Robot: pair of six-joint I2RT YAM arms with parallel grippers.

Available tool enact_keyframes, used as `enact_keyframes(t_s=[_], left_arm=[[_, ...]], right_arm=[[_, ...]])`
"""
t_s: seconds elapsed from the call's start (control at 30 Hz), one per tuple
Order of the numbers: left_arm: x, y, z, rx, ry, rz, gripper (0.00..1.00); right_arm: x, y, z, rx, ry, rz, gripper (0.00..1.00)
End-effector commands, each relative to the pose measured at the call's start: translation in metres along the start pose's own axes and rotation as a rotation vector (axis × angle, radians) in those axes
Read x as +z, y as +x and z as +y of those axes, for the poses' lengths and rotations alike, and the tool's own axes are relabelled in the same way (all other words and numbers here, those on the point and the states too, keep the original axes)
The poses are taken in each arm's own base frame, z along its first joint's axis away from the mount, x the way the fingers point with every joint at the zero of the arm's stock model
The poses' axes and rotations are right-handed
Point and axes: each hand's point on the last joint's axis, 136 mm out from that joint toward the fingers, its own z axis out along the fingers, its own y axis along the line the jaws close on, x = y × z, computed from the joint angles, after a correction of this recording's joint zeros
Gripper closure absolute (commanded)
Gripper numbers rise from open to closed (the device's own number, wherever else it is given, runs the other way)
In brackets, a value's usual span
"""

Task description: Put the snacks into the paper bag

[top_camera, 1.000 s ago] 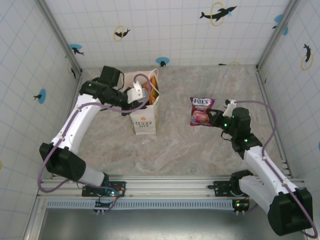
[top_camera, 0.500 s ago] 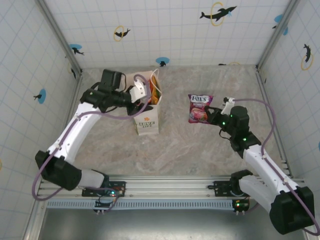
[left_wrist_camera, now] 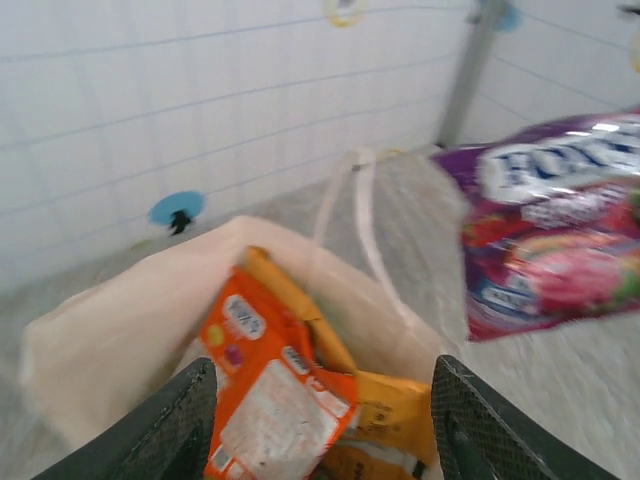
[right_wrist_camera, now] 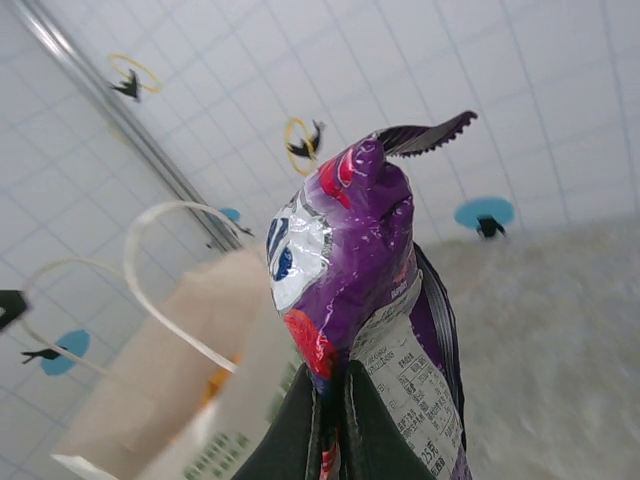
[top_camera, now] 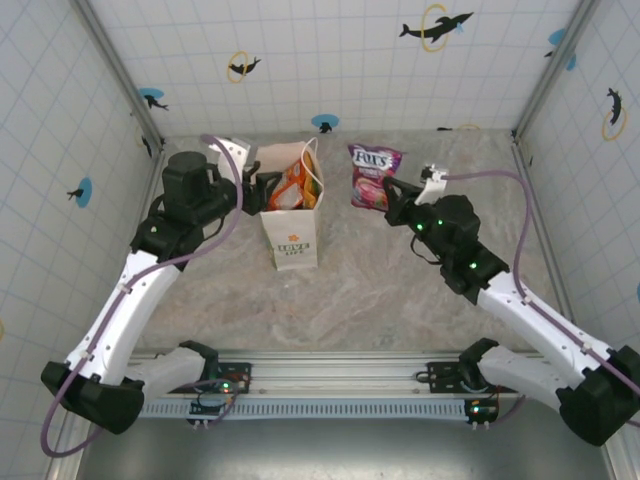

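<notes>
The right gripper moves up past the bag's thin loop handles and over the bag's opening next, to let go of the purple packet.
The white paper bag stands upright left of centre, its mouth open. Inside lie an orange packet and a yellow one, and the orange shows at the mouth. My left gripper hovers at the bag's left rim, open; its fingers straddle the mouth from above with nothing gripped. My right gripper is shut on the lower edge of a magenta-purple snack packet, which it holds upright in the air just right of the bag's handles. That packet rises from the pinched jaws.
The bag's thin loop handles stand up between the purple packet and the mouth. Tiled walls with dolphin stickers enclose the marbled table on three sides. A metal rail runs along the near edge.
My left gripper opened over the bag and drew back toward its left rim, leaving the orange packet inside. My right arm carried the purple packet left and farther back, close to the bag.
</notes>
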Motion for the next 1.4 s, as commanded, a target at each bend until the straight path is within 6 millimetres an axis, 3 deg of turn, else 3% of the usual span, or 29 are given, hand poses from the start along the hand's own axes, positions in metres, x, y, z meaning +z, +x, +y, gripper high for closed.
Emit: enact_keyframes(t_s=[0.0,0.17,0.3,0.43,0.57,0.9,1.1,1.33,1.37], left_arm=[[-0.02,-0.023,0.037,-0.249,-0.229,-0.121,0.43],[-0.031,-0.024,0.05,-0.304,-0.308,-0.171,0.44],[-0.039,-0.029,0.056,-0.308,-0.346,-0.203,0.43],[-0.057,-0.034,0.068,-0.332,-0.439,-0.232,0.43],[-0.063,-0.024,0.081,-0.346,-0.529,-0.218,0.44],[-0.03,0.003,0.081,-0.391,-0.483,-0.097,0.48],[-0.027,0.013,0.102,-0.497,-0.46,-0.073,0.51],[-0.023,0.016,0.104,-0.499,-0.447,-0.065,0.51],[-0.022,0.016,0.103,-0.497,-0.444,-0.063,0.51]], right_arm=[[-0.01,-0.075,0.044,-0.059,-0.054,-0.287,1.0],[-0.016,-0.098,0.097,-0.137,-0.126,-0.399,1.0],[-0.019,-0.106,0.137,-0.16,-0.209,-0.464,1.0],[-0.01,-0.103,0.166,-0.182,-0.255,-0.479,1.0],[0.014,-0.095,0.184,-0.206,-0.248,-0.448,1.0],[0.079,-0.052,0.192,-0.277,-0.125,-0.363,1.0],[0.108,-0.029,0.189,-0.317,-0.077,-0.323,1.0],[0.133,-0.008,0.178,-0.305,-0.028,-0.259,1.0],[0.134,-0.006,0.178,-0.307,-0.027,-0.251,0.97]])
